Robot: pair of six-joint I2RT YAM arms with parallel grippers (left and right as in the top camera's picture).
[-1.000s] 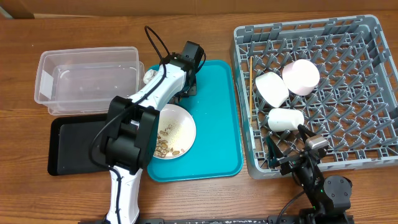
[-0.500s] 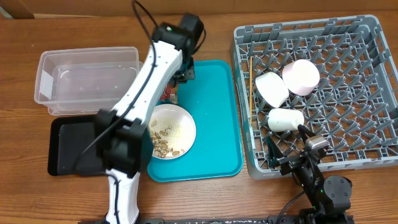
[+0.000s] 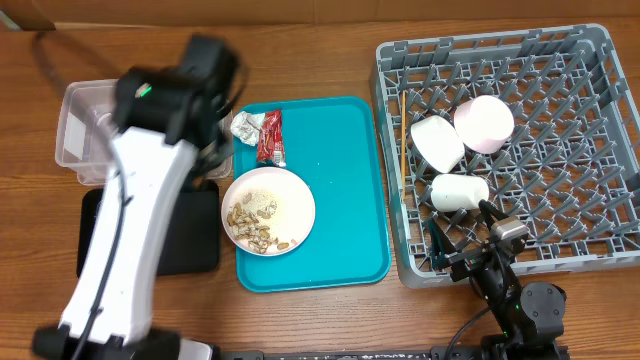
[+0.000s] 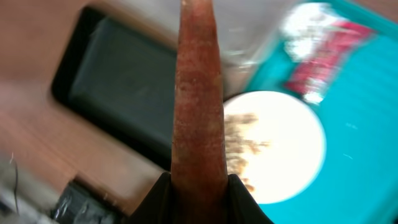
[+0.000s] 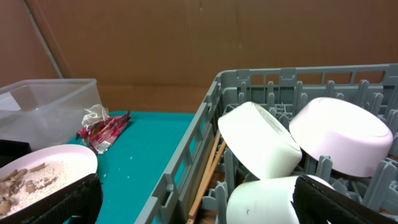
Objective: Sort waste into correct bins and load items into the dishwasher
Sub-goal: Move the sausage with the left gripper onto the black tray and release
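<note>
The left gripper should next move down and to the left in the overhead view, over the bottom of the black tray, because the bare space there can take the released sausage.
My left gripper (image 4: 199, 186) is shut on the orange-brown sausage piece (image 4: 198, 93) and holds it in the air over the far edge of the black tray (image 3: 195, 228), beside the clear tub (image 3: 90, 120). The silvery wrapper (image 3: 245, 125) and the red wrapper (image 3: 271, 137) lie on the teal tray (image 3: 340, 180). The white plate (image 3: 285, 200) holds nut-shell and rice scraps (image 3: 255, 228). In the grey rack (image 3: 560, 100) are a white bowl (image 3: 438, 142), a pink bowl (image 3: 484, 123), a white cup (image 3: 460, 192) and chopsticks (image 3: 402, 140). My right gripper (image 5: 196, 193) is open and empty at the rack's front edge.
My left arm (image 3: 130, 220) crosses over the black tray and part of the clear tub. The rack's right half holds only upright pegs. Bare wooden table (image 3: 330, 60) lies behind the teal tray.
My left gripper has lifted the sausage piece off the teal tray's far left corner and swung left towards the tub and black tray. The right arm has not moved.
</note>
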